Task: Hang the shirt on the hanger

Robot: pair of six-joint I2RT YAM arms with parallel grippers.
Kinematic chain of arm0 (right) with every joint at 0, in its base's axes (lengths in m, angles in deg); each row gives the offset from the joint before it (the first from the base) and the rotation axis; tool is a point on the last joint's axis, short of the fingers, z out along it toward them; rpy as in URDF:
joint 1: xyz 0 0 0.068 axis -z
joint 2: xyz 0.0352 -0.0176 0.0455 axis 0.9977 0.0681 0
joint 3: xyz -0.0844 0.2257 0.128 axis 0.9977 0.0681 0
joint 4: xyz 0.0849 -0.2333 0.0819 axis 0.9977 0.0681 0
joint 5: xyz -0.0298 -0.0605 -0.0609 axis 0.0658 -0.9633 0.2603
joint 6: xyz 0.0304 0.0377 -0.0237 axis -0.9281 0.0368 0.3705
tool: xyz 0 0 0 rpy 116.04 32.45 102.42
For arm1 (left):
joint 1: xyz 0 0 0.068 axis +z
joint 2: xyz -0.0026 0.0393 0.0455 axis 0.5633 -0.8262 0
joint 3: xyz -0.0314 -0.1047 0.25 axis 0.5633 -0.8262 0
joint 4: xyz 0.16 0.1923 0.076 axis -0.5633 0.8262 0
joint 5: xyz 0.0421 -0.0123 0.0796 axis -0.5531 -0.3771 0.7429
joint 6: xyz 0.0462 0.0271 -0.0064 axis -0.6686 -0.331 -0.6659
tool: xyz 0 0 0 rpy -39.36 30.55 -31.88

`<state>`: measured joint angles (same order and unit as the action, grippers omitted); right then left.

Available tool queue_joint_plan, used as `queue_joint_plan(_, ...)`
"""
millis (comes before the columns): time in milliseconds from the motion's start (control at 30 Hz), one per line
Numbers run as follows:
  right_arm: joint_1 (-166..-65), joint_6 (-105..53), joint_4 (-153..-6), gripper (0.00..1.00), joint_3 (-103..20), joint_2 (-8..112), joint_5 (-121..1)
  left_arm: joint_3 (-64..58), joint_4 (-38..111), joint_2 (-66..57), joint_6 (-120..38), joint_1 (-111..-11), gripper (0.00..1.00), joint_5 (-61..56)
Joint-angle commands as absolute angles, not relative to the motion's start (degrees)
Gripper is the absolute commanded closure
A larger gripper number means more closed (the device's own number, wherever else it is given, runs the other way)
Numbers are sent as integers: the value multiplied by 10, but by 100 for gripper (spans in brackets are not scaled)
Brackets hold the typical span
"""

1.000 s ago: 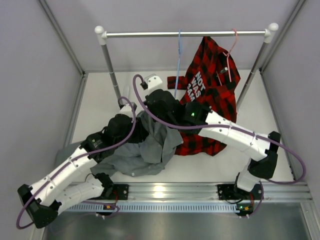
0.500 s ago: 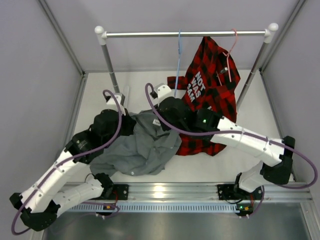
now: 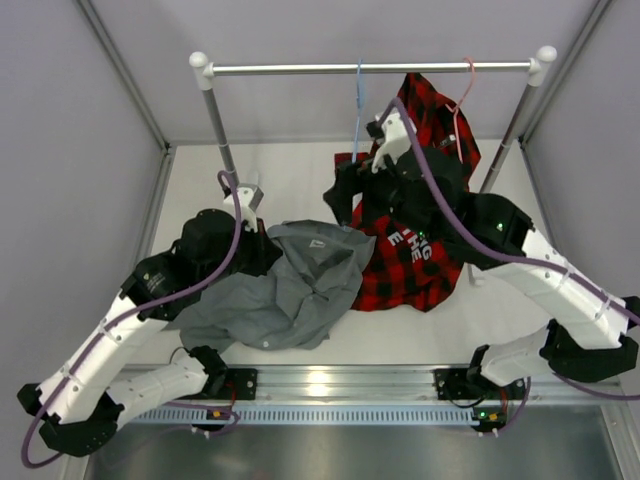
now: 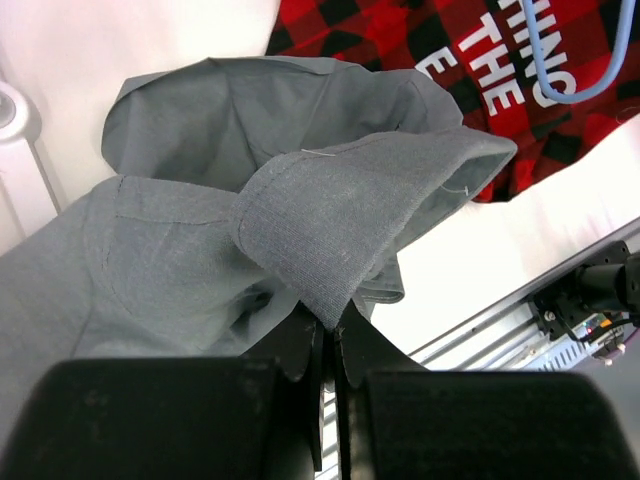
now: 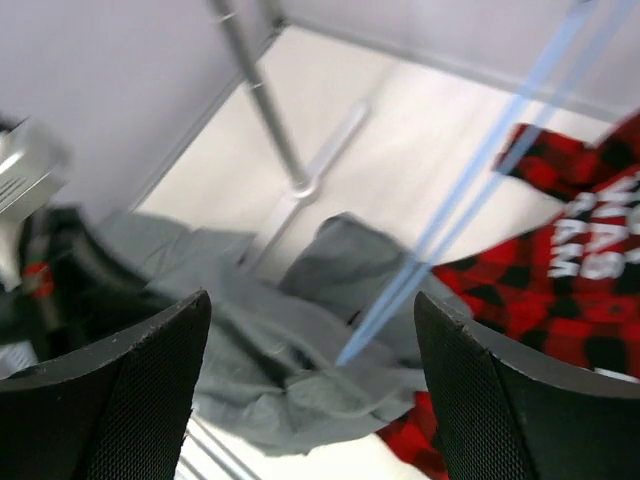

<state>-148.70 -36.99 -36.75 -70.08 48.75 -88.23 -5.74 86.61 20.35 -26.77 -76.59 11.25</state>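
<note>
The hanger's lower wire (image 5: 388,306) slants toward the right in the wrist view from between the robot's open fingers, so the right gripper needs to move that way next and close.
The grey shirt (image 3: 290,290) lies crumpled on the white table in front of the left arm. My left gripper (image 3: 266,250) is shut on a fold of the shirt (image 4: 340,220) near the collar, and the cloth comes up out of the closed jaws (image 4: 330,322). The light-blue hanger (image 3: 357,110) hangs by its hook from the rail, with its lower corner (image 5: 470,190) showing between my right fingers. My right gripper (image 3: 345,195) is raised beside the hanger, wide open (image 5: 310,330) and empty, above the shirt (image 5: 300,380).
A red-and-black plaid shirt (image 3: 420,250) hangs on a pink hanger (image 3: 465,85) at the right of the rail (image 3: 370,68) and spills onto the table. The rack's left post (image 3: 220,130) stands just behind the left gripper. Grey walls close in both sides.
My right gripper has let go of the grey shirt, opened wide, and lifted back toward the blue hanger. My left gripper has shut on the shirt and lifted.
</note>
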Motion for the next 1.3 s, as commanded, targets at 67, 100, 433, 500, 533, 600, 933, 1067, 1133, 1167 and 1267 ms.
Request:
queue_joint_plan(67,-1413,-380,-306,21,-756,518,-974,-46,864,218,-257,-764,100,93)
queue_joint_plan(100,-1406,-377,-307,25,-761,525,-975,-49,864,219,-257,-764,100,90)
queue_joint_plan(433,-1353,-361,-307,46,-809,607,-919,-85,854,230,-259,-764,100,89)
queue_joint_plan(500,-1353,-361,-305,57,-800,613,-933,-92,854,228,-261,-764,100,92)
queue_joint_plan(533,-1352,-361,-306,61,-795,612,-940,-94,855,228,-262,-764,100,93)
queue_joint_plan(600,-1353,-368,-302,71,-777,605,-958,-101,854,230,-262,-764,100,96)
queue_joint_plan(933,-1360,-371,-294,74,-725,583,-989,-110,850,230,-262,-764,100,94)
queue_joint_plan(1067,-1362,-369,-300,80,-699,571,-989,-113,850,231,-262,-764,100,94)
queue_joint_plan(1133,-1364,-364,-314,82,-682,565,-990,-114,850,231,-261,-764,100,94)
queue_joint_plan(1167,-1364,-362,-322,82,-676,559,-990,-115,849,231,-260,-764,100,94)
queue_joint_plan(1267,-1363,-350,-350,91,-656,548,-993,-121,846,233,-258,-764,100,91)
